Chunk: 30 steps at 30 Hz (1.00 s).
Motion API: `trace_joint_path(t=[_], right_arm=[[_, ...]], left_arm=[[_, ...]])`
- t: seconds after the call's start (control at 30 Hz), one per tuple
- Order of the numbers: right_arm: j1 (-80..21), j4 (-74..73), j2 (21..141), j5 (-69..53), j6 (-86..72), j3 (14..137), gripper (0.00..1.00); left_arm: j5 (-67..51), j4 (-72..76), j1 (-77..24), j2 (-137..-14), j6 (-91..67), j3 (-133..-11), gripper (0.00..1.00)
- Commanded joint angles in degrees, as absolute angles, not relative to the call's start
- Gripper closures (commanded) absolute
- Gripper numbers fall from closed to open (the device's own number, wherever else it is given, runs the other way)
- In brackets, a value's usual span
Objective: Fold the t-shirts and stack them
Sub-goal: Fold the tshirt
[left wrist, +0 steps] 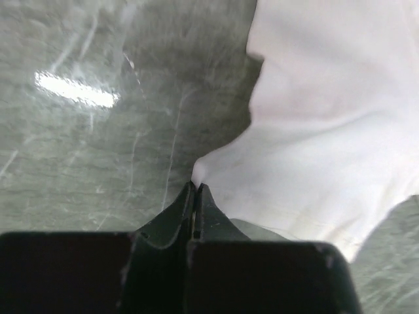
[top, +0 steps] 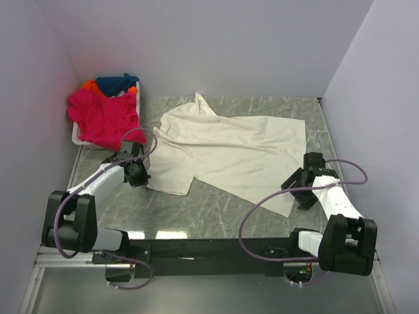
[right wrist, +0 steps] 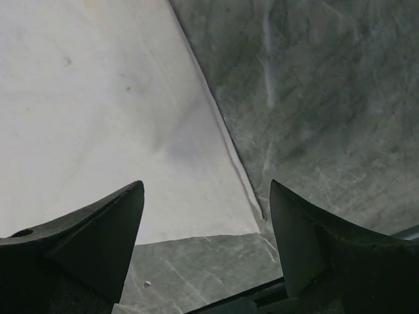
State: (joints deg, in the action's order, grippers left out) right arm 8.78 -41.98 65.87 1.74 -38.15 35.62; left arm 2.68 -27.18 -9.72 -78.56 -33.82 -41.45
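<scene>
My right gripper should next go back and down and close on the cream t-shirt's near corner (top: pixel 287 212) (right wrist: pixel 251 226), because that corner is lying flat on the tabletop, nearer my base than its open fingers.
A large cream t-shirt (top: pixel 229 154) lies spread and rumpled on the grey marbled table. My left gripper (top: pixel 139 173) sits at its left edge; in the left wrist view its jaws (left wrist: pixel 196 187) are shut, pinching a small peak of the cream t-shirt (left wrist: pixel 327 131). My right gripper (top: pixel 298 190) hovers open near the shirt's near right corner; that corner of the cream t-shirt (right wrist: pixel 98 118) lies flat on the table, closer to the right arm's base than the spread fingers of the right gripper (right wrist: pixel 206 190). Pink (top: pixel 105 118), dark blue (top: pixel 114 83) and orange (top: pixel 88 85) t-shirts are heaped at the back left.
The coloured heap fills and overhangs a white plastic basket (top: pixel 77 139) in the back left corner. Pale walls close in the table (top: pixel 216 203) on three sides. Both arm bases and their cables stand along the near edge.
</scene>
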Motion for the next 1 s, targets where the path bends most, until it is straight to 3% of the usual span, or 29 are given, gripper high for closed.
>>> trace_joint_path(t=[0.0, 0.2, 0.37, 0.53, 0.83, 0.97], right_arm=[[9.2, -46.2, 67.1, 2.6, -39.5, 37.7, 0.17], [9.0, -52.5, 65.9, 6.3, -41.1, 38.8, 0.22], [8.5, -55.9, 64.3, 7.4, -42.4, 37.5, 0.32], [6.9, -55.8, 62.9, 6.7, -43.9, 36.8, 0.39], [3.3, -52.4, 64.2, 5.1, -46.3, 33.5, 0.41], [2.9, -51.9, 65.2, 5.3, -45.9, 33.5, 0.49]], left_arm=[[-1.5, -25.1, -7.6, -75.6, -32.9, -44.0, 1.00], [-5.6, -24.3, -6.8, -72.0, -33.6, -44.0, 1.00], [-7.4, -25.7, -6.9, -67.6, -34.8, -42.6, 1.00], [-8.0, -27.3, -6.8, -63.5, -36.0, -42.0, 1.00], [-7.5, -29.3, -6.8, -62.2, -35.9, -43.9, 1.00], [-7.6, -30.0, -6.8, -62.0, -36.2, -44.8, 1.00]])
